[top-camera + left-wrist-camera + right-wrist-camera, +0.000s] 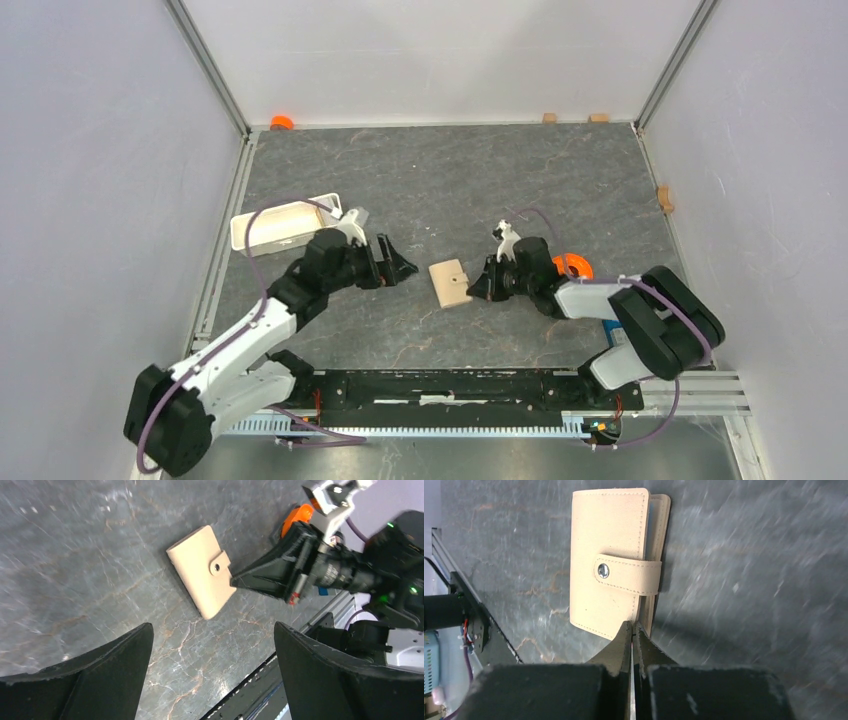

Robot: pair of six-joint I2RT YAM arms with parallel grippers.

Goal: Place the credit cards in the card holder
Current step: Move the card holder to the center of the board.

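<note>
My left gripper goes down to the right in the top view next, onto the wallet's edge (434,281) (177,569) opposite the tab, since that edge lies below it there.
The card holder (450,283) is a beige-tan wallet held above the dark table by my right gripper, folded shut with its snap tab fastened. It also shows in the left wrist view (202,570) and the right wrist view (611,560). My right gripper (482,288) is shut, its fingertips (632,626) pinching the wallet's right edge next to the tab; it shows in the left wrist view (260,575) too. My left gripper (402,268) is open and empty (212,630), a little left of the wallet. No credit cards are in view.
A white tray (275,225) stands at the back left behind my left arm. An orange object (577,266) lies behind my right wrist, another (281,122) at the back wall. Small wooden blocks (549,117) lie by the back and right (665,197) edges.
</note>
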